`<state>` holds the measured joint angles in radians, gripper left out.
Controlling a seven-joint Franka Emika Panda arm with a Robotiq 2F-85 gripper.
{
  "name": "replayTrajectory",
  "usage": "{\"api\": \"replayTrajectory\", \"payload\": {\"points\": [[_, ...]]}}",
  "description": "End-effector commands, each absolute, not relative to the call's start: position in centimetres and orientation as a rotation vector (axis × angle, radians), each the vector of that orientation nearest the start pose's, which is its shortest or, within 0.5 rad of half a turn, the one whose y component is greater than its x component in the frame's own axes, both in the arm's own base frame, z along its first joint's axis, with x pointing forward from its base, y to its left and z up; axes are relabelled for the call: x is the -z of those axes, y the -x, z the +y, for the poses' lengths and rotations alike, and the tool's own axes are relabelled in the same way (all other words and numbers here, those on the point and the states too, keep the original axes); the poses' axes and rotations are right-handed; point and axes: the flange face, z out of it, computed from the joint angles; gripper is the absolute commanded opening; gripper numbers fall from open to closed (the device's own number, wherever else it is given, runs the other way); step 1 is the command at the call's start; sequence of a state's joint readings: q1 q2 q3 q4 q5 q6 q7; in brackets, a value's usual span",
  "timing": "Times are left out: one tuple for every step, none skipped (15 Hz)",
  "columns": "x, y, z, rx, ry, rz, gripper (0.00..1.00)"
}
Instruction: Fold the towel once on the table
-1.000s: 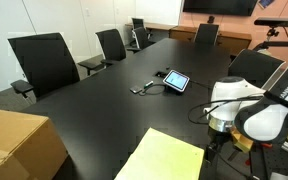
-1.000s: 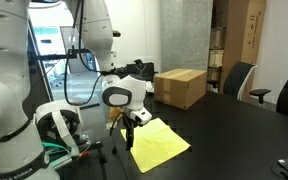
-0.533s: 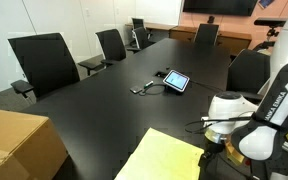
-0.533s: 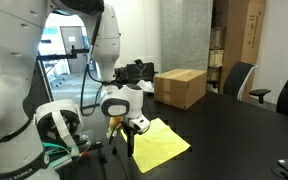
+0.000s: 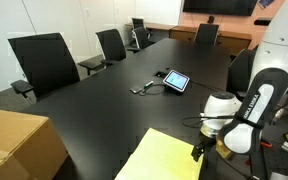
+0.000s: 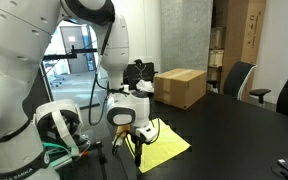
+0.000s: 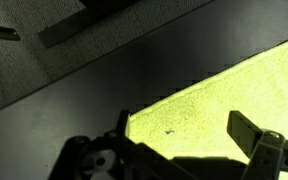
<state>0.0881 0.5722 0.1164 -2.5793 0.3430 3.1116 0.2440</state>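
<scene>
I should lower my open gripper onto the towel's corner at the table edge (image 5: 197, 160) (image 7: 152, 122). That corner lies flat below my fingers, which are still spread above it.
The pale yellow towel (image 5: 164, 160) lies flat on the black table (image 5: 104, 110) near its edge; it also shows in an exterior view (image 6: 164, 146) and fills much of the wrist view (image 7: 224, 100). My gripper (image 5: 198, 152) hangs low over the towel's corner at the table edge, seen also in an exterior view (image 6: 129, 140). In the wrist view the gripper (image 7: 184, 135) is open, its two fingers (image 7: 246, 130) spread apart over the towel's corner, with nothing between them.
A brown cardboard box (image 5: 14, 145) sits on the table beside the towel, also visible in an exterior view (image 6: 181, 86). A tablet (image 5: 176, 81) with a cable lies mid-table. Black office chairs (image 5: 46, 62) line the far side.
The arm has lowered and shifted toward the towel's corner at the table edge. The towel has not moved.
</scene>
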Motion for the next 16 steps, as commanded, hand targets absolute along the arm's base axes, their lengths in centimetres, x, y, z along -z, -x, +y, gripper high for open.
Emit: {"api": "replayTrajectory", "payload": {"points": [[-5.4, -40.7, 5.3, -0.040, 3.030, 0.630, 1.00], [-5.4, -41.0, 5.2, -0.033, 3.028, 0.613, 1.00], [-5.5, -41.3, 5.3, -0.028, 3.017, 0.584, 1.00], [-5.4, -41.6, 5.4, -0.024, 3.013, 0.549, 1.00], [-5.4, -41.9, 5.5, -0.026, 3.004, 0.490, 1.00], [-5.3, -42.2, 5.5, -0.025, 2.999, 0.453, 1.00], [-5.1, -42.4, 5.2, -0.029, 2.995, 0.426, 1.00], [-4.8, -42.6, 4.8, -0.031, 2.994, 0.411, 1.00], [-4.6, -42.8, 4.4, -0.034, 2.993, 0.407, 1.00], [-4.4, -42.9, 3.9, -0.033, 2.996, 0.412, 1.00], [-3.8, -43.1, 3.3, -0.032, 3.002, 0.426, 1.00], [-3.5, -43.3, 2.9, -0.034, 3.001, 0.436, 1.00], [-3.1, -43.4, 2.7, -0.042, 3.003, 0.442, 1.00], [-2.7, -43.5, 2.6, -0.048, 3.007, 0.444, 1.00], [-2.2, -43.6, 2.6, -0.054, 3.007, 0.443, 1.00], [-1.9, -43.6, 2.8, -0.065, 3.013, 0.438, 1.00]]}}
